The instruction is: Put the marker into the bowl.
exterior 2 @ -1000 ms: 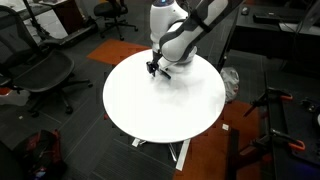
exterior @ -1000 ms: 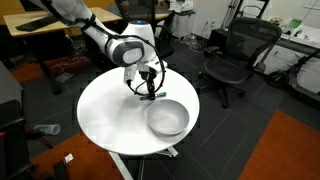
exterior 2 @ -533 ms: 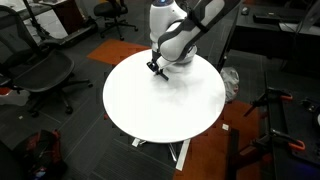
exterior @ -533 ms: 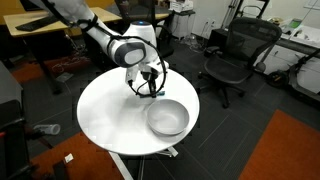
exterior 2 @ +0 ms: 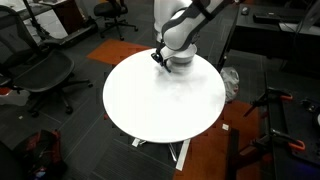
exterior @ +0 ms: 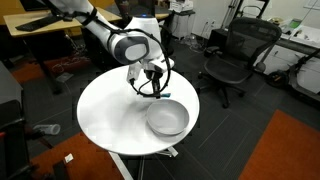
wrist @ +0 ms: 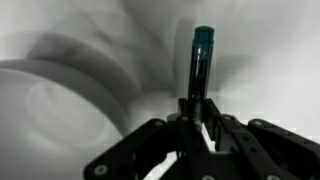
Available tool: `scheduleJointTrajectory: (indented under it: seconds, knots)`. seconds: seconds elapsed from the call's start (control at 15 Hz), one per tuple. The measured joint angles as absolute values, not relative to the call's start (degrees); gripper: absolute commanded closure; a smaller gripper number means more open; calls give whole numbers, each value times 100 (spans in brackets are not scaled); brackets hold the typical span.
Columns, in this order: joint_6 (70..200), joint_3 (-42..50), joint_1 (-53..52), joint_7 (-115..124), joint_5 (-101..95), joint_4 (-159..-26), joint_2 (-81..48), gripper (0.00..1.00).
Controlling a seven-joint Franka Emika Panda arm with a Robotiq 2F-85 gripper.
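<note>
The gripper raises the marker (wrist: 202, 68) next and moves over the open middle of the bowl (wrist: 42, 130) to release it, since the bowl's rim stands beside my low fingers.
In the wrist view the marker (wrist: 202, 68), a thin dark stick with a teal-blue end pointing away, stands between my gripper's (wrist: 198, 115) fingers, which are shut on its lower part. The silvery-grey bowl (exterior: 167, 119) sits on the round white table (exterior: 108, 115) toward its near right edge, and shows as a blurred rim at the left of the wrist view (wrist: 55, 105). In both exterior views my gripper (exterior: 152, 84) (exterior 2: 158, 57) hangs a little above the tabletop, just behind the bowl in exterior view 1 and left of it in exterior view 2. The marker is small there, but its teal-blue end shows in exterior view 1.
Black office chairs (exterior: 236, 58) (exterior 2: 42, 70) stand around the table on the dark carpet. A wooden desk (exterior: 40, 28) is at the back. The table's white base (exterior 2: 180, 152) shows below its rim, with an orange floor patch (exterior: 285, 150) beside it.
The fingers have closed on the marker. The arm has risen slightly and shifted toward the bowl, lifting the marker off the tabletop.
</note>
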State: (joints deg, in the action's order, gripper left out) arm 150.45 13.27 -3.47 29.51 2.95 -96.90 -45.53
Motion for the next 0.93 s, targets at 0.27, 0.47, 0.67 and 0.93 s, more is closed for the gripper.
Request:
scheduleJointTrajectory:
  seconds: [0.27, 0.47, 0.67, 0.93]
  knots:
    - [15052, 1490, -317, 2890, 286, -10182, -3916, 95]
    - [15074, 1516, -246, 2858, 286, -10520, -3501, 95]
    - [15071, 1644, -236, 2874, 243, -10791, -3251, 95]
    - [15070, 1854, -220, 2982, 216, -11008, -3218, 95]
